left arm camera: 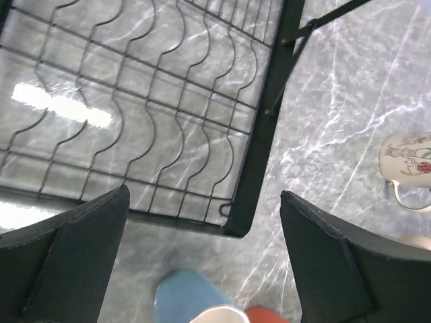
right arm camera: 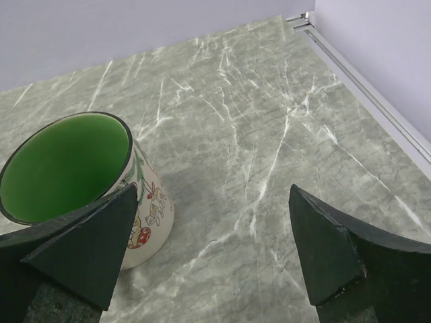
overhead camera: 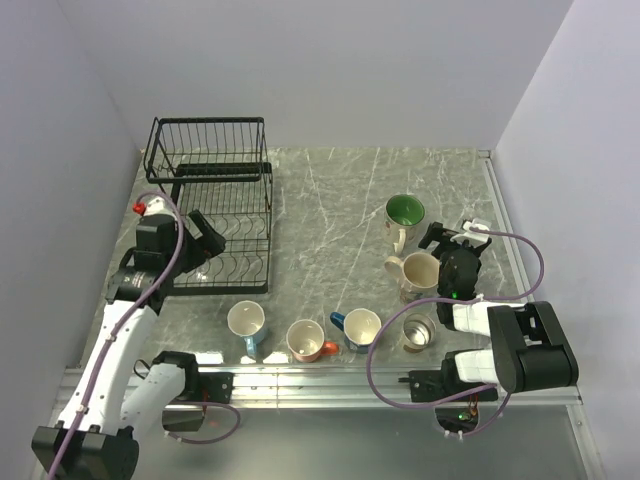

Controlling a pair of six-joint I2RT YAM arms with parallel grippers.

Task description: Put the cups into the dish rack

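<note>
I will next move my left gripper down and back, because the light blue mug stands below and back, and go onto its clear rim side (overhead camera: 230,319) opposite the orange-red mug.
The black wire dish rack (overhead camera: 212,205) stands at the back left with no cups in it. My left gripper (overhead camera: 207,240) is open and empty over the rack's front edge; its wrist view shows the lower shelf (left arm camera: 135,114) and the open gripper (left arm camera: 204,202). A light blue mug (overhead camera: 246,322), an orange-red mug (overhead camera: 306,341), a dark blue mug (overhead camera: 360,328) and a metal cup (overhead camera: 419,331) stand in a row near the front. A cream mug (overhead camera: 420,272) and a green-inside mug (overhead camera: 405,212) stand at the right. My right gripper (overhead camera: 450,233) is open just right of the green-inside mug (right arm camera: 74,168), empty (right arm camera: 214,192).
A raised rail (overhead camera: 505,240) runs along the table's right edge, close to my right arm. Walls close in the back and both sides. The light blue mug (left arm camera: 185,296), the orange-red mug (left arm camera: 266,315) and a cream mug (left arm camera: 407,165) show in the left wrist view.
</note>
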